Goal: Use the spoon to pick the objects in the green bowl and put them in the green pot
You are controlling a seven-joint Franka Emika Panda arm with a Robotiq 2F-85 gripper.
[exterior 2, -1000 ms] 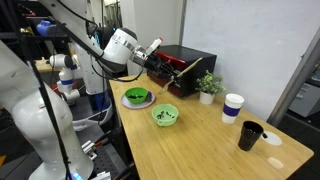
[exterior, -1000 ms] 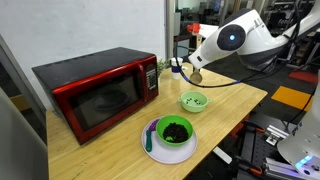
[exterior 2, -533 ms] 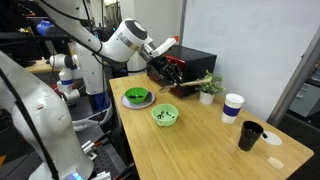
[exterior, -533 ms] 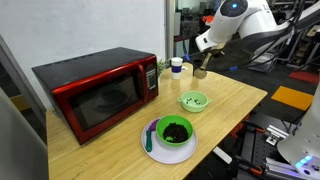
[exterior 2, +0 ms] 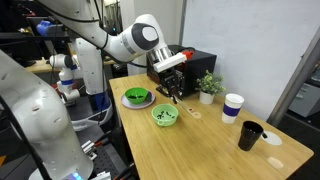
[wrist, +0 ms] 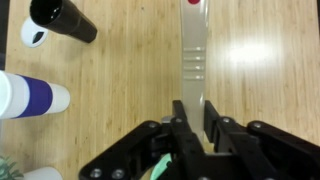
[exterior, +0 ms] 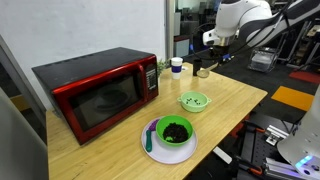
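Note:
I need to turn my gripper next and lower the pale spoon onto the bare wooden table beside the green bowl to let go of the spoon's handle, because that part of the table is clear.
My gripper [wrist: 192, 116] is shut on the spoon [wrist: 193, 55], whose pale handle runs away from the fingers over the wooden table, with a red speck at its far end. In an exterior view the gripper [exterior 2: 173, 90] hangs just above and behind the green bowl [exterior 2: 164, 115], pointing down. The lime bowl [exterior: 193, 101] holds small dark bits. The green pot [exterior: 175, 131], dark inside, stands on a white plate nearer the table's front; it also shows as the green pot [exterior 2: 137, 97] beside the bowl.
A red microwave [exterior: 95, 90] fills one end of the table. A blue utensil [exterior: 150, 138] lies on the plate by the pot. A small plant [exterior 2: 208, 85], a white cup [wrist: 30, 98] and a black cup [wrist: 62, 18] stand on the wood.
The arm has swung away from the microwave side to over the table by the green bowl, and the gripper has turned downward, still holding the spoon.

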